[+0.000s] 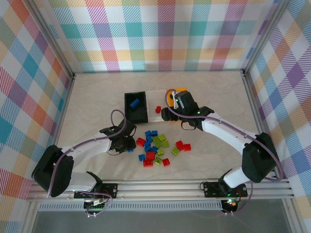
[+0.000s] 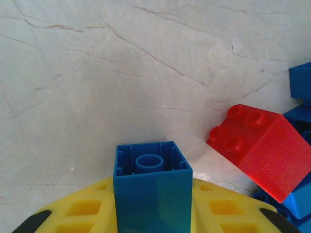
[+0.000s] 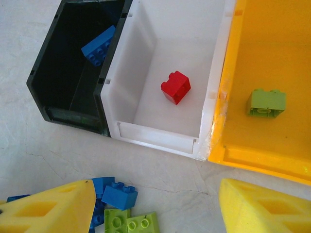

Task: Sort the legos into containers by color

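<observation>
The left gripper will next go up and carry the blue lego outward over the black bin [image 1: 136, 109] to release it inside, as a blue brick is already in there.
My left gripper [image 2: 152, 206] is shut on a blue lego [image 2: 152, 179], held open underside up between the yellow fingers [image 2: 82, 208] just above the table. In the top view this gripper [image 1: 128, 145] sits at the left edge of the pile of blue, red and green legos [image 1: 158, 145]. My right gripper [image 3: 155, 208] stands open with nothing between its fingers, in front of the containers. The black bin [image 3: 63, 77] holds a blue brick [image 3: 98, 45], the white bin [image 3: 160, 133] a red brick [image 3: 176, 87], and the orange-yellow bin [image 3: 272, 53] a green brick [image 3: 266, 102].
A red brick [image 2: 262, 148] lies tilted just right of the held one, with blue bricks [image 2: 301, 82] behind it. Bare marble table [image 2: 121, 73] stretches to the left and ahead. Aluminium rails [image 1: 160, 187] and plaid walls ring the table. The right arm [image 1: 228, 133] arches over the table's right side.
</observation>
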Controlling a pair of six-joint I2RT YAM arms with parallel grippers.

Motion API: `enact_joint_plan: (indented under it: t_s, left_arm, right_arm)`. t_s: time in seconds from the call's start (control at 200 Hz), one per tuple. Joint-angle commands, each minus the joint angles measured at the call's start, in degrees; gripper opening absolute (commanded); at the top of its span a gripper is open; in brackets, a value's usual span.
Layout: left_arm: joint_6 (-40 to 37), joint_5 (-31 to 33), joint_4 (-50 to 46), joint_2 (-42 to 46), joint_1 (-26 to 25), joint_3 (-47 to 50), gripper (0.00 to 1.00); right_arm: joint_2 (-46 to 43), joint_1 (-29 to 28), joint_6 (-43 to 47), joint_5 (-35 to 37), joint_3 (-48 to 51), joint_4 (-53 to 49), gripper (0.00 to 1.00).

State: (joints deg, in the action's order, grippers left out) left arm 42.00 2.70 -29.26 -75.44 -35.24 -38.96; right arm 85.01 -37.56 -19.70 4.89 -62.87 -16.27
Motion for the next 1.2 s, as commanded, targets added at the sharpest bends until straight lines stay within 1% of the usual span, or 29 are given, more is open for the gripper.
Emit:
enact_joint_plan:
  t_s: [0.0,0.06,0.115,0.21,0.335,0.49,0.68,0.74,0.765,0.795,0.82,0.91,1.0,1.07,1.105,1.195]
  left_arm:
    - [0.3,2.4,-4.6,3.6,-0.7,-2.6,0.24]
    - [-0.1,2.8,-6.4,5.2,-0.4,-5.3,0.24]
    - [-0.9,2.5,-7.6,5.6,1.2,-8.8,0.24]
    - [-2.7,3.3,-9.1,2.9,4.5,-16.9,0.24]
    - [-6.0,7.0,-9.1,-7.3,7.9,-28.4,0.24]
    - [-8.1,10.8,-10.6,-21.8,10.6,-41.3,0.20]
    - [-8.5,14.0,-13.7,-32.7,11.0,-51.5,0.20]
    - [-8.7,14.9,-15.0,-34.9,11.1,-53.9,0.23]
    - [-8.8,15.0,-15.4,-35.4,11.2,-54.5,0.25]
    - [-9.0,14.9,-15.7,-35.9,11.2,-55.2,0.31]
    - [-9.0,14.7,-15.8,-36.1,11.2,-55.5,0.39]
    - [-8.9,12.7,-15.1,-34.6,11.0,-55.5,0.64]
    - [-8.7,10.9,-13.4,-30.4,10.3,-53.9,0.84]
    - [-8.4,9.2,-12.0,-26.1,9.3,-51.9,0.92]
    - [-8.2,8.0,-11.2,-23.7,8.7,-50.4,0.99]
    - [-7.2,5.1,-8.5,-16.9,6.5,-45.0,1.00]
  right_arm:
    - [-2.0,0.0,-0.9,0.0,1.2,1.1,0.68]
    - [-2.6,0.0,-1.1,0.0,1.8,1.2,0.68]
    - [-3.2,0.0,-1.4,0.1,2.6,1.4,0.68]
    - [-4.0,0.0,-1.9,-0.1,4.0,1.8,0.68]
    - [-4.9,0.0,-2.4,0.2,5.7,1.7,0.69]
    - [-7.0,0.0,-2.7,0.7,7.4,0.6,0.70]
    - [-10.3,0.0,-3.0,0.8,9.6,-1.0,0.71]
    - [-11.4,0.0,-2.9,0.7,10.1,-1.3,0.72]
    - [-11.8,0.0,-3.0,0.7,10.3,-1.7,0.73]
    - [-12.1,0.0,-3.0,0.7,10.5,-1.9,0.74]
    - [-12.4,0.0,-3.0,0.6,10.7,-2.1,0.74]
    - [-13.3,0.0,-3.0,0.0,11.3,-3.2,0.77]
    - [-13.8,0.0,-3.7,-0.9,12.8,-3.9,0.78]
    - [-14.1,0.0,-4.5,-2.0,14.6,-4.6,0.77]
    - [-14.2,0.0,-5.1,-2.5,15.6,-4.9,0.76]
    - [-14.6,-0.1,-6.0,-4.3,18.5,-5.7,0.72]
